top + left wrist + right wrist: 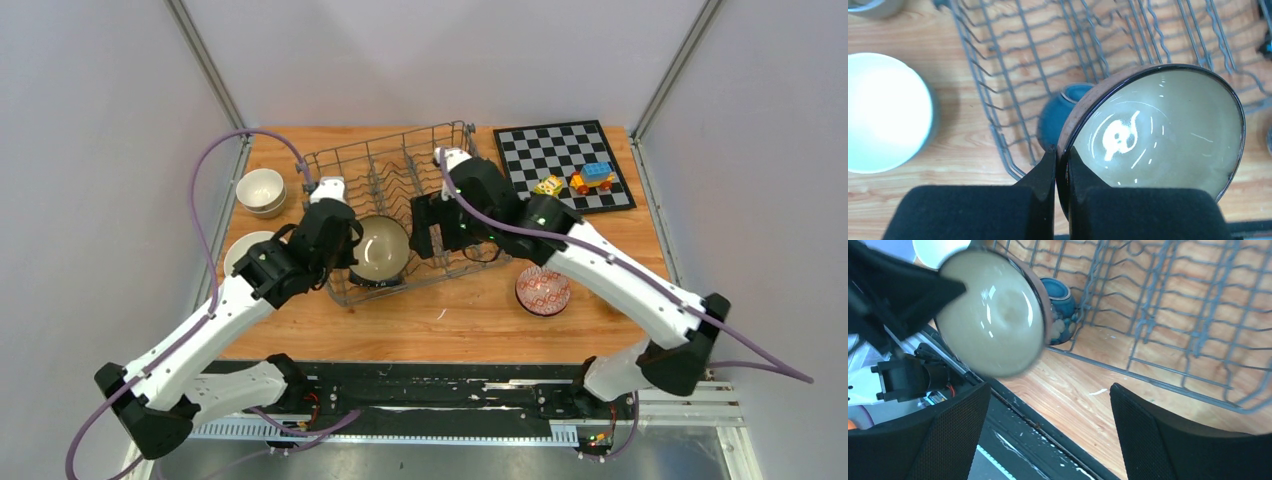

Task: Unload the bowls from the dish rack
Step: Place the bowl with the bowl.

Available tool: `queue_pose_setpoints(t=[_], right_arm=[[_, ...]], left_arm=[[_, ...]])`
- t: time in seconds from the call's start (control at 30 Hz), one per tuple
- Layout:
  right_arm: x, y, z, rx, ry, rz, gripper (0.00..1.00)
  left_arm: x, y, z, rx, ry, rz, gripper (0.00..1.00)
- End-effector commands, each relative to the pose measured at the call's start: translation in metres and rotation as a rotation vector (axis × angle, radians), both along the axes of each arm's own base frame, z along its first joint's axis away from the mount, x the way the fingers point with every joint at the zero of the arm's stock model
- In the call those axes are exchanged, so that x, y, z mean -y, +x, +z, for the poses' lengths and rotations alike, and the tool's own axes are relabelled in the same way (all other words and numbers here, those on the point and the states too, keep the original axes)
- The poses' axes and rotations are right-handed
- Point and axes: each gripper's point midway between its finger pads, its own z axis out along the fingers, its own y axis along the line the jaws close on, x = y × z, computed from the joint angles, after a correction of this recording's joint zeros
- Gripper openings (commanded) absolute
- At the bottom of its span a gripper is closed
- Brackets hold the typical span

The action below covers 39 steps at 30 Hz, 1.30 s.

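Observation:
The lone white bowl [885, 112] is empty, so I should move my left gripper to the left in the top view, lower the brown bowl into the white bowl and let go.
The grey wire dish rack [400, 175] stands mid-table. My left gripper [352, 245] is shut on the rim of a brown bowl with a beige inside [381, 248] and holds it tilted above the rack's near left corner. In the left wrist view the fingers [1048, 172] pinch the bowl's [1158, 130] rim, above the rack [1013, 55]. A small blue vase [1055, 112] lies in the rack below it. My right gripper [425, 235] is open and empty over the rack. The right wrist view shows the right gripper [1049, 390], the brown bowl [993, 315], the blue bowl [1060, 305] and the rack [1173, 315].
Stacked white bowls [262, 190] and another white bowl [243, 252] sit on the table left of the rack. A red patterned bowl [543, 291] sits to its right front. A chessboard [560, 150] with toy blocks [592, 177] lies at the back right.

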Motion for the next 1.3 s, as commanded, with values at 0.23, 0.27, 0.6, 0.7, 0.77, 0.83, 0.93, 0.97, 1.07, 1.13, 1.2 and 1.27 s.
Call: queue_pose_setpoints(t=[0.23, 0.27, 0.6, 0.7, 0.77, 0.83, 0.93, 0.97, 1.07, 1.13, 1.2, 1.27], right_arm=[[0.087, -0.031, 0.02, 0.28, 0.056, -0.019, 0.89], [0.09, -0.035, 0.003, 0.269, 0.062, -0.014, 0.89], [0.077, -0.071, -0.057, 0.151, 0.226, 0.076, 0.82], [0.077, -0.075, -0.067, 0.131, 0.219, 0.096, 0.82], [0.078, -0.078, -0.072, 0.125, 0.215, 0.103, 0.82], [0.079, -0.08, -0.074, 0.125, 0.215, 0.11, 0.82], [0.082, -0.082, -0.075, 0.129, 0.216, 0.117, 0.82], [0.083, -0.083, -0.075, 0.135, 0.217, 0.117, 0.82], [0.088, -0.083, -0.075, 0.152, 0.216, 0.109, 0.82], [0.091, -0.083, -0.075, 0.163, 0.216, 0.104, 0.82], [0.093, -0.083, -0.074, 0.174, 0.217, 0.099, 0.82], [0.095, -0.082, -0.073, 0.184, 0.217, 0.096, 0.82]], left_arm=[[-0.101, 0.043, 0.063, 0.184, -0.177, 0.385, 0.0], [-0.11, 0.043, 0.06, 0.176, -0.194, 0.421, 0.0], [-0.2, 0.019, 0.019, 0.136, -0.213, 0.848, 0.0], [-0.219, 0.016, 0.007, 0.135, -0.239, 0.955, 0.0], [-0.229, 0.017, -0.003, 0.144, -0.268, 1.014, 0.0], [-0.238, 0.018, -0.015, 0.15, -0.298, 1.074, 0.0], [-0.251, 0.017, -0.03, 0.152, -0.328, 1.146, 0.0], [-0.255, 0.017, -0.034, 0.151, -0.333, 1.167, 0.0], [-0.265, 0.017, -0.042, 0.151, -0.343, 1.216, 0.0], [-0.27, 0.017, -0.045, 0.153, -0.347, 1.237, 0.0], [-0.275, 0.019, -0.044, 0.163, -0.341, 1.256, 0.0], [-0.28, 0.02, -0.046, 0.164, -0.335, 1.277, 0.0]])
